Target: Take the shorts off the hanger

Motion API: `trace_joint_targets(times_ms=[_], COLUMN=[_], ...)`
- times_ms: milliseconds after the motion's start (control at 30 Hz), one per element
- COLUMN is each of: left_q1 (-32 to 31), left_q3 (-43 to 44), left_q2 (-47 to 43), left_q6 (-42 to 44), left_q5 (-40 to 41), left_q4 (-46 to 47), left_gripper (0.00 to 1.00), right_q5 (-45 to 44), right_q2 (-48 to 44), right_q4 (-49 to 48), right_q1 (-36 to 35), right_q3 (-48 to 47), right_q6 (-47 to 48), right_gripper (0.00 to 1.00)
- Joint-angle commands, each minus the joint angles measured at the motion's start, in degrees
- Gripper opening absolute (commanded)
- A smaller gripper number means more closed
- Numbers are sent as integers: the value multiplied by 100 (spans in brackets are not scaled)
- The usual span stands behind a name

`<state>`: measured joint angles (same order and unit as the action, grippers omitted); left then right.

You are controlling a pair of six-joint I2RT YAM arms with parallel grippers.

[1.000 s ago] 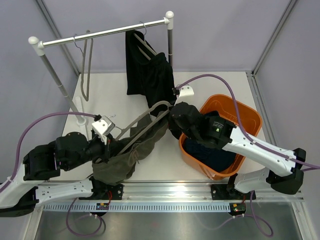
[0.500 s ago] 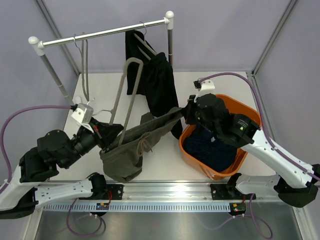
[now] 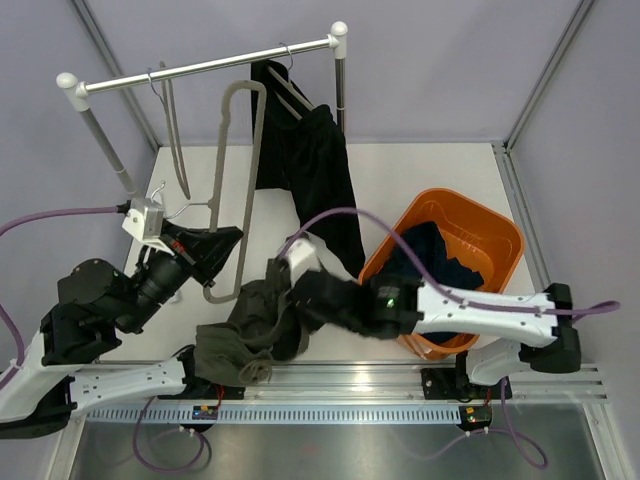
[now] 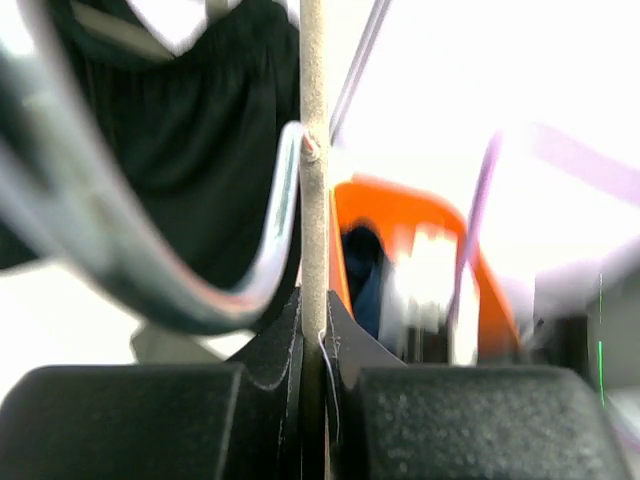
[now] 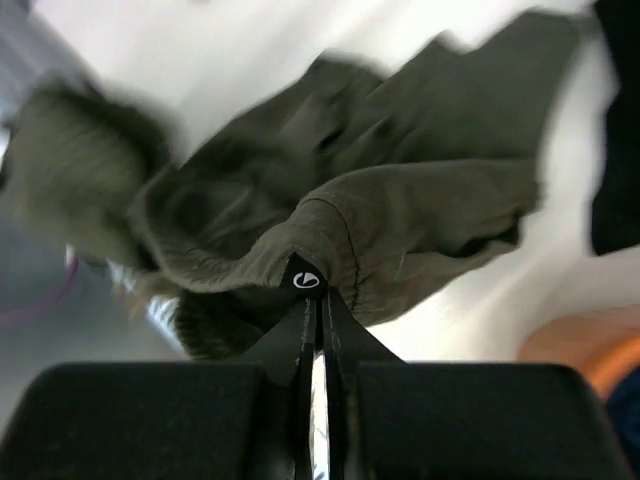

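Note:
I should next move my right gripper up, across and down into the orange basket, to its right in the top view, because navy shorts are lying there.
The olive-grey shorts (image 3: 245,335) lie bunched at the table's front edge, off the hanger. My right gripper (image 3: 290,300) is shut on their waistband, and the right wrist view shows the cloth (image 5: 400,210) pinched at the jaw tips (image 5: 315,300). My left gripper (image 3: 228,240) is shut on the bare grey hanger (image 3: 245,180) and holds it upright; in the left wrist view its bar (image 4: 312,200) runs between the closed jaws (image 4: 312,335). The black shorts (image 3: 310,170) hang from the rail. The navy shorts (image 3: 440,255) lie in the orange basket (image 3: 500,235).
The clothes rail (image 3: 200,68) stands across the back with another bare hanger (image 3: 175,150) on it. The right arm stretches across the front of the table from the right. The basket (image 4: 400,220) and the black shorts (image 4: 200,150) show in the left wrist view.
The olive-grey shorts have slid off the hanger. My right gripper has swung left and toward the front with them. My left gripper has tipped the empty hanger up and back.

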<state>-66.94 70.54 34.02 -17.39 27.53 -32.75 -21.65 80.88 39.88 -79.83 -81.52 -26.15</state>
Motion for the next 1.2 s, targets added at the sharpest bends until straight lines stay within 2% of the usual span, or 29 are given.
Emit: trace_joint_targets(times_ms=[0, 100, 167, 267, 300, 333, 367, 400, 433, 467, 500, 533, 600, 633, 800, 933, 1000, 1100, 1167], left_q1=[-4, -4, -4, -4, -4, -4, -12, -4, -4, -4, -4, -4, -4, -4, -4, -4, -4, -4, -4], left_q3=[-216, 132, 406, 575, 548, 426, 364, 320, 276, 250, 232, 197, 135, 126, -31, -23, -6, 21, 56], left_q2=[-132, 139, 516, 737, 746, 738, 703, 650, 624, 597, 580, 527, 483, 439, 333, 438, 526, 614, 658], left_q6=[402, 438, 333, 140, 96, 78, 60, 43, 25, -10, -28, -54, -98, -116, -142, -160, -177, -160, -134], left_q5=[437, 910, 1157, 1404, 1413, 1396, 1369, 1369, 1395, 1422, 1439, 1448, 1475, 1501, 1563, 1370, 1282, 1185, 1150], left_q4=[1542, 1387, 685, 68, -2, -47, -56, -117, -170, -214, -266, -362, -486, -530, -636, -697, -697, -671, -680], left_gripper=[0, 0, 0, 0, 0, 0, 0, 0, 0, 0, 0, 0, 0, 0, 0, 0, 0, 0, 0], right_q5=[-567, -1410, -2189, -3316, -3624, -4088, -4276, -4443, -4662, -4742, -4874, -5110, -5322, -5410, -5262, -5271, -5279, -5332, -5428], right_q2=[392, 482, 219, -176, -291, -423, -798, -1028, -1265, -1755, -1995, -2163, -2506, -2594, -3131, -3315, -3307, -3281, -3307], right_q4=[27, 853, 1276, 1855, 1996, 1893, 1692, 1342, 320, -299, -1001, -2192, -3131, -3770, -4295, -5191, -4913, -3728, -3444], right_q1=[-743, -841, -832, -832, -832, -841, -876, -902, -911, -911, -911, -911, -911, -911, -911, -911, -911, -902, -902], right_q3=[-784, -1366, -1594, -2314, -2812, -3017, -3272, -3283, -3213, -2882, -2679, -2537, -2221, -2141, -1675, -1236, -1156, -1069, -894], right_q6=[40, -13, 48, 399, 653, 925, 1206, 1931, 2400, 2926, 3984, 4500, 5701, 5970, 6244, 6851, 6458, 5669, 5394], right_gripper=[0, 0, 0, 0, 0, 0, 0, 0, 0, 0, 0, 0, 0, 0, 0, 0, 0, 0, 0])
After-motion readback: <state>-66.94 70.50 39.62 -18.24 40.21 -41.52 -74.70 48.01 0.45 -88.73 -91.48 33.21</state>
